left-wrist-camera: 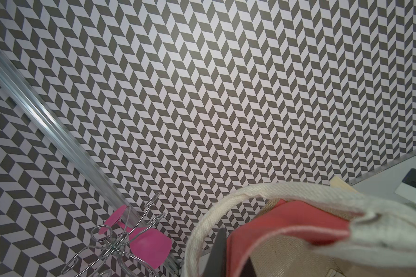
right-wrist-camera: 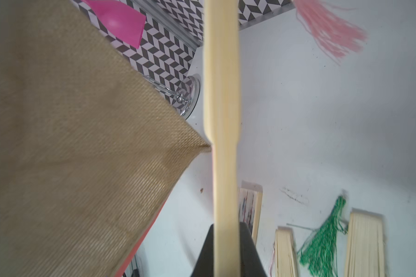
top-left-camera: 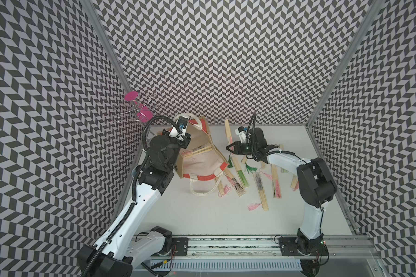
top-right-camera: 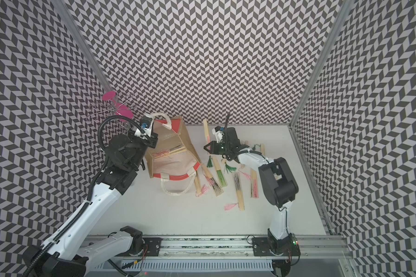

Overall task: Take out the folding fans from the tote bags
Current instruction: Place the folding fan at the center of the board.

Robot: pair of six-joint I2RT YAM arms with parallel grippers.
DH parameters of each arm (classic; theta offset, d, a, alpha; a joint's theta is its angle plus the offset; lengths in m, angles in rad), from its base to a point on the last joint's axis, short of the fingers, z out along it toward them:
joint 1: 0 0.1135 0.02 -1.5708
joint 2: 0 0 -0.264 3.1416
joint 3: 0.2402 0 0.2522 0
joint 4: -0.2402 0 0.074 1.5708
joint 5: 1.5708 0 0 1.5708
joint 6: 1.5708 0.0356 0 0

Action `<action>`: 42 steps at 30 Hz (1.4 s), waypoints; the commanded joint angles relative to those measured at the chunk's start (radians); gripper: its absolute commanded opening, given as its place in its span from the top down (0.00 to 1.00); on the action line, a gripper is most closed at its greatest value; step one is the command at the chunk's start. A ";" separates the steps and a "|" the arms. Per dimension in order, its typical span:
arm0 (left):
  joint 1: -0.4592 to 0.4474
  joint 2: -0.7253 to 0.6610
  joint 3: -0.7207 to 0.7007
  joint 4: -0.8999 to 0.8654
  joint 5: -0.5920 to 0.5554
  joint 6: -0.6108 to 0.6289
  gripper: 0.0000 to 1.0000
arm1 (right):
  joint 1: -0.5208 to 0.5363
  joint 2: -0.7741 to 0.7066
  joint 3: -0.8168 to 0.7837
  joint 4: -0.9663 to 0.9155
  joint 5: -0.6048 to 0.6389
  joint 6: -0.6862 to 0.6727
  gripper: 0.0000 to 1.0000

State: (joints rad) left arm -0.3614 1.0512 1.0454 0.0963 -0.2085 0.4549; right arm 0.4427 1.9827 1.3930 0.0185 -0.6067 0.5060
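I should lower the pale bamboo fan toward the tote bag (top-left-camera: 203, 165) with my right gripper and release it beside the bag, where the white table is bare.
The tan jute tote bag (top-left-camera: 203, 165) (top-right-camera: 173, 167) lies tipped with its mouth toward the front, and a few folding fans (top-left-camera: 197, 150) (top-right-camera: 169, 151) show inside. My left gripper (left-wrist-camera: 235, 261) is shut on the bag's red-orange rim (left-wrist-camera: 286, 220) at the raised back edge, beside the cream handle (left-wrist-camera: 202, 230). My right gripper (top-left-camera: 229, 146) (right-wrist-camera: 226, 254) is shut on a pale bamboo fan (top-left-camera: 228, 130) (right-wrist-camera: 222, 96) just right of the bag. Its pink tassel (right-wrist-camera: 332, 31) hangs free. Several more fans (top-left-camera: 259, 189) (top-right-camera: 238, 189) lie on the white table.
A wire stand with pink glasses (top-left-camera: 137, 110) (top-right-camera: 117, 109) stands in the back left corner behind the bag. Its base is clear and round. Patterned walls close in the back and both sides. A metal rail (top-left-camera: 226, 242) runs along the front.
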 commanded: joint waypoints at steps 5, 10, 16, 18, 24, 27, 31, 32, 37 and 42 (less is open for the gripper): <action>0.005 -0.030 0.007 0.085 0.021 0.008 1.00 | 0.005 0.212 0.199 -0.011 -0.113 0.055 1.00; 0.006 -0.032 0.002 0.086 0.019 0.008 1.00 | 0.014 0.314 0.284 -0.039 -0.141 0.074 1.00; 0.006 -0.033 -0.002 0.090 0.003 0.019 1.00 | 0.031 0.382 0.365 -0.129 -0.096 0.059 0.99; 0.006 -0.031 0.001 0.089 0.002 0.021 1.00 | 0.034 0.407 0.391 -0.163 -0.087 0.056 0.97; 0.006 -0.030 0.000 0.090 0.004 0.027 1.00 | 0.036 0.441 0.434 -0.241 -0.022 0.028 0.81; 0.006 -0.025 -0.001 0.091 0.003 0.028 1.00 | 0.036 0.451 0.451 -0.267 0.022 0.011 0.80; 0.006 -0.021 0.001 0.092 0.005 0.032 1.00 | 0.036 0.481 0.499 -0.333 0.068 -0.017 0.76; 0.006 -0.020 -0.001 0.092 0.006 0.033 1.00 | 0.036 0.481 0.501 -0.339 0.075 -0.020 0.74; 0.006 -0.019 -0.001 0.092 0.011 0.039 1.00 | 0.035 0.433 0.502 -0.366 0.136 -0.044 0.65; 0.006 -0.019 -0.007 0.095 0.024 0.047 1.00 | 0.034 0.267 0.424 -0.385 0.268 -0.081 0.65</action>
State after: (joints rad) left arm -0.3611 1.0489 1.0412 0.1043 -0.1982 0.4870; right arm 0.4759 2.3871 1.8565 -0.3473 -0.4465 0.4610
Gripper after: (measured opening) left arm 0.094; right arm 0.353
